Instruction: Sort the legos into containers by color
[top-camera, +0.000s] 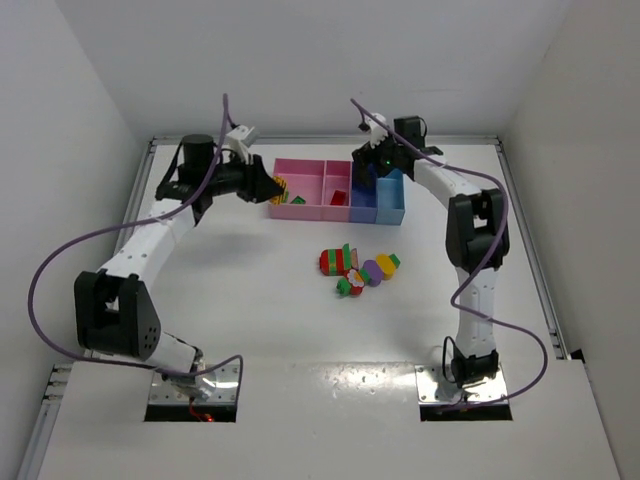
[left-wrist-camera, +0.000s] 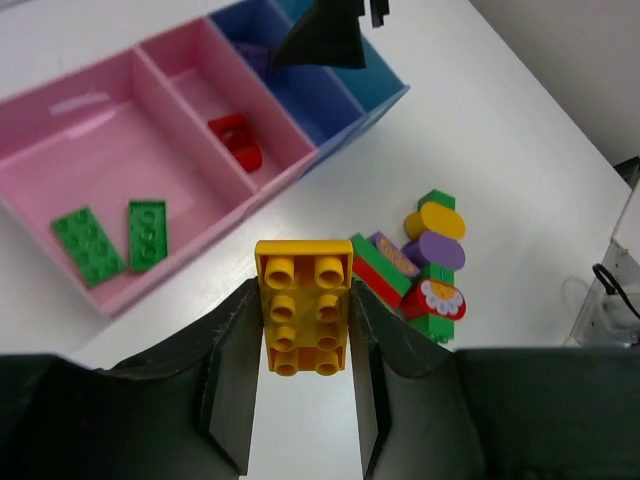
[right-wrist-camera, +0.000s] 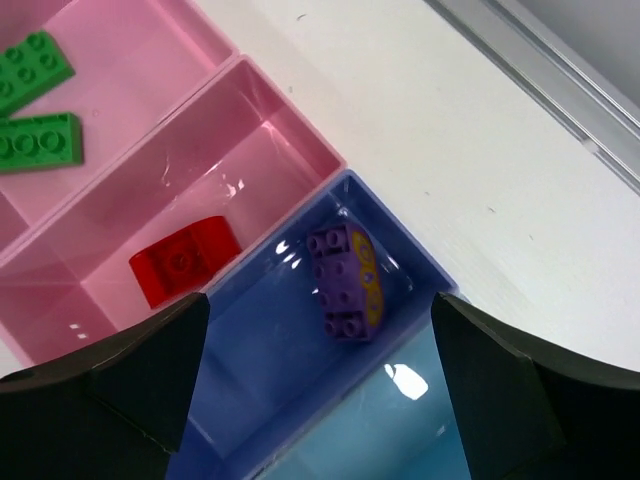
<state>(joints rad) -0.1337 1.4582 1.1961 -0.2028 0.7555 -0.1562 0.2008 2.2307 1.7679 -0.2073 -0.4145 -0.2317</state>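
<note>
The light blue bin is empty, so I will move my left gripper over it next, to the right in the top view past the purple-blue bin.
My left gripper is shut on a yellow lego brick, held up at the left end of the wide pink bin. That bin holds two green bricks. The narrow pink bin holds a red brick. My right gripper is open and empty above the purple-blue bin, where a purple brick with a yellow side lies. A light blue bin is beside it. In the top view the left gripper is at the bins' left end and the right gripper is over them.
A pile of loose red, green, purple, yellow and orange legos lies on the white table in front of the bins, also in the left wrist view. White walls enclose the table on three sides.
</note>
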